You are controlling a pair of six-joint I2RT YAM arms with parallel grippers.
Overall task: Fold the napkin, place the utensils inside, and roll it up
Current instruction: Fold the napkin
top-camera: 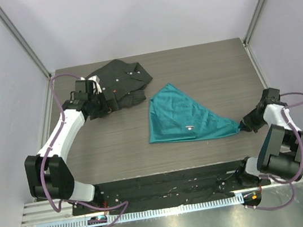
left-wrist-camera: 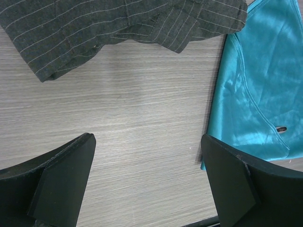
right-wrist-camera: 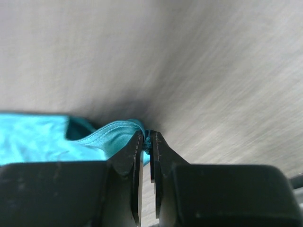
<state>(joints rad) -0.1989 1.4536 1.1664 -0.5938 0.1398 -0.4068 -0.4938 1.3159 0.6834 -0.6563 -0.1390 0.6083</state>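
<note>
I will next use my right gripper to fold the napkin's drawn-out point across to the napkin's opposite near corner (top-camera: 152, 139) and let go, since that corner is to the left in the top view.
The teal napkin (top-camera: 184, 119) lies on the table, drawn out to a point at its right corner. My right gripper (top-camera: 244, 125) is shut on that corner; in the right wrist view the napkin (right-wrist-camera: 102, 139) edge is pinched between the jaw tips of the right gripper (right-wrist-camera: 147, 138). My left gripper (top-camera: 104, 104) hangs open over the near edge of the dark shirt; in the left wrist view the left gripper (left-wrist-camera: 147, 163) has bare table between its fingers and the napkin (left-wrist-camera: 262, 90) to the right. The utensils are out of view.
A dark pinstriped shirt (top-camera: 121, 82) lies bunched at the back left of the table, also seen in the left wrist view as the shirt (left-wrist-camera: 109, 28) at the top. Enclosure walls stand on both sides and behind.
</note>
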